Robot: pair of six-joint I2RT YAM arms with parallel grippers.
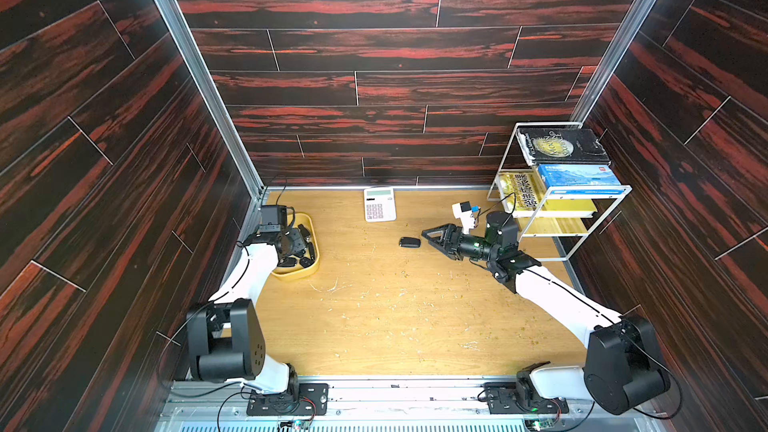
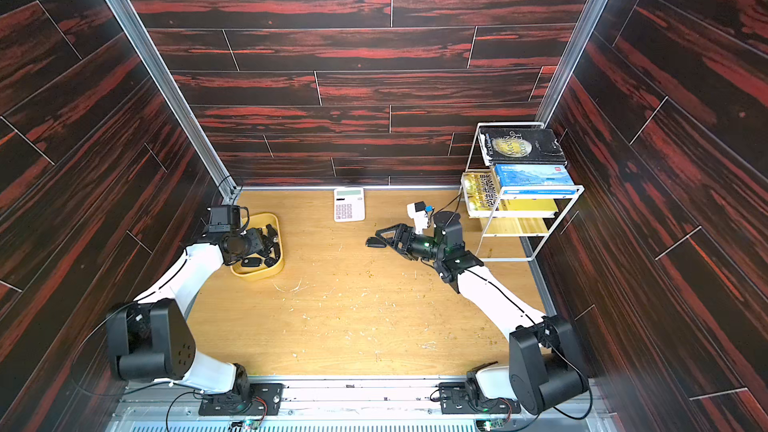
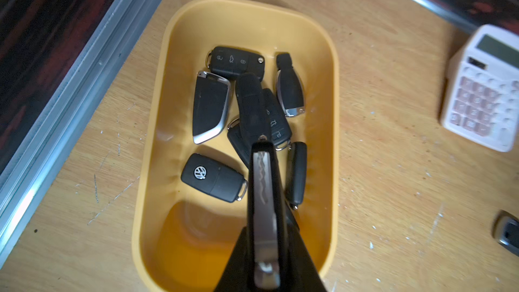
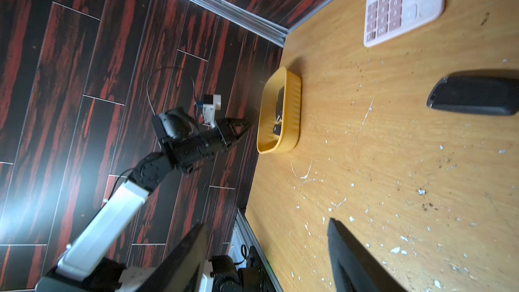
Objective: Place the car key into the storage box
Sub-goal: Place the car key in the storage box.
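The black car key still hangs above the pile of keys in the tray [image 1: 304, 237] [image 3: 258, 113], so the robot next needs to lower its left gripper outward onto them and let go of the black car key there.
The storage box [image 1: 316, 261] [image 3: 157, 136] is a shallow yellow tray at the table's left edge, and several black car keys lie in it. My left gripper [image 1: 302, 243] [image 3: 266, 228] hangs over the tray, shut on a black car key [image 3: 264, 186] with a silver edge, held edge-on above the pile. Another black car key [image 1: 410, 242] [image 4: 474, 95] lies flat on the bare table near the middle. My right gripper [image 1: 428, 238] [image 4: 266, 248] is raised just right of that key, open, with nothing between its fingers.
A white calculator [image 1: 379, 204] [image 3: 483, 91] lies at the back edge between the arms. A white wire book rack [image 1: 561, 238] with books stands at the back right, close behind my right wrist. Pale crumbs and scratches cover the wooden table [image 1: 395, 317].
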